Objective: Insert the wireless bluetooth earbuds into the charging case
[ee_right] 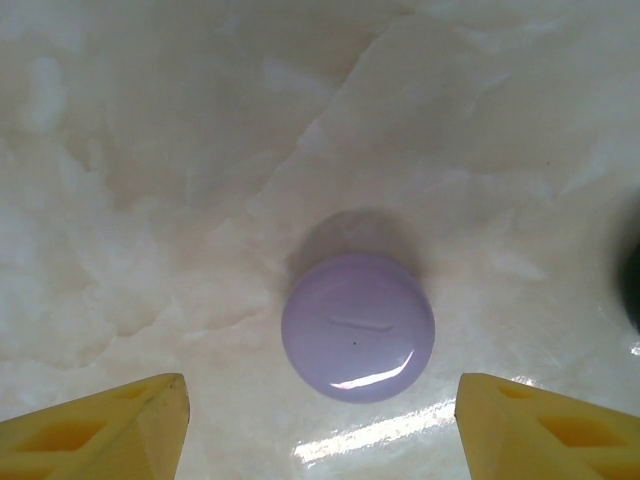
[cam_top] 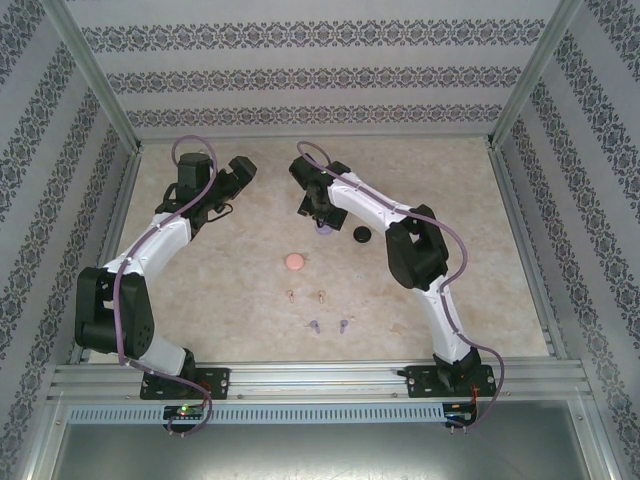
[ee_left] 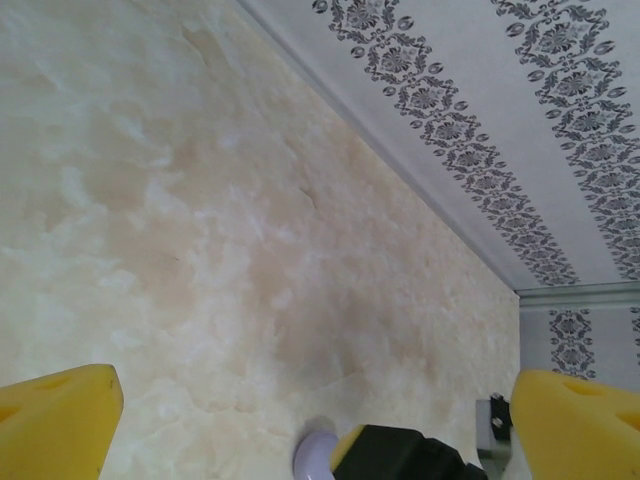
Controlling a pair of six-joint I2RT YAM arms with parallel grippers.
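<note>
The right gripper should lower its open fingers around the purple case's rounded sides and close, since the bare tabletop on either side of the case leaves room for both fingers.
A round light purple charging case (ee_right: 358, 325) lies lid shut on the marble table, and my right gripper (ee_right: 325, 420) hovers open just above it, one yellow finger on each side, not touching. From above, that gripper (cam_top: 320, 212) covers most of the purple case (cam_top: 325, 231). Two pinkish-tan earbuds (cam_top: 290, 296) (cam_top: 320, 296) and two light purple earbuds (cam_top: 313, 326) (cam_top: 344, 325) lie loose nearer the arm bases. My left gripper (cam_top: 243, 168) is raised at the back left, open and holding nothing; between its yellow fingers (ee_left: 55, 415) I see the purple case (ee_left: 316, 455) partly behind the right gripper's fingertip.
A pink round case (cam_top: 296, 262) sits left of the table's centre and a black round case (cam_top: 361, 234) lies just right of the purple one, its edge (ee_right: 632, 290) showing in the right wrist view. Patterned walls (cam_top: 300, 80) enclose the table on three sides.
</note>
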